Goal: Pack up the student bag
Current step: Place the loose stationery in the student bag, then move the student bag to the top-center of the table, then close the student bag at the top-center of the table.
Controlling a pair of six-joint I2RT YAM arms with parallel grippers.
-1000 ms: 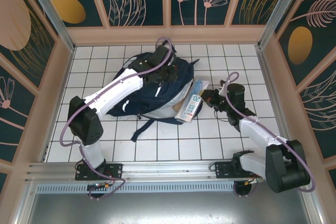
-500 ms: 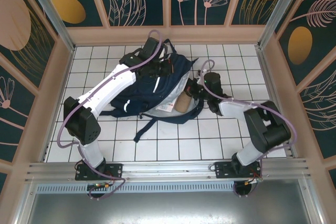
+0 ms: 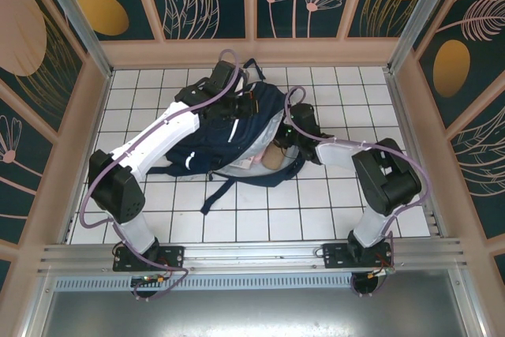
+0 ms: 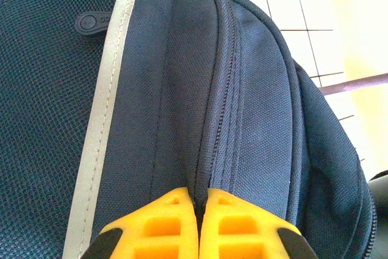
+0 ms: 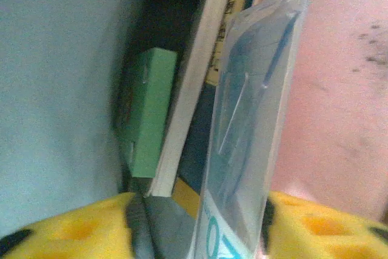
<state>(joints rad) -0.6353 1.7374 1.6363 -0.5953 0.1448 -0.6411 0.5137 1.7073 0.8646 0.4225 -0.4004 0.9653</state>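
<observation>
My left gripper moves down next and lays the bag's raised flap over the bag's opening (image 3: 263,152), which gapes below the gripper. Then it releases the fold of fabric.
The student bag (image 3: 229,128), navy with a grey reflective stripe, lies in the middle of the white tiled floor with its mouth to the right. My left gripper (image 3: 251,106) is shut on a fold of the bag's fabric beside a zip seam (image 4: 209,119), holding the upper flap up. My right gripper (image 3: 280,138) reaches into the bag's mouth. Its jaws stand apart inside the bag (image 5: 60,59), with a clear plastic packet (image 5: 248,131) between them, close to the right finger. A white-edged book (image 5: 191,89) and a green book (image 5: 148,107) stand deeper in.
A pink item (image 5: 333,89) lies to the right of the packet inside the bag. The bag's dark straps (image 3: 217,191) trail over the tiles toward the near edge. Wooden walls (image 3: 79,147) ring the floor on three sides.
My right arm has swung left from beside the bag into its mouth, carrying the packet inside, and its jaws have parted. The left gripper kept its hold on the flap, shifting slightly left.
</observation>
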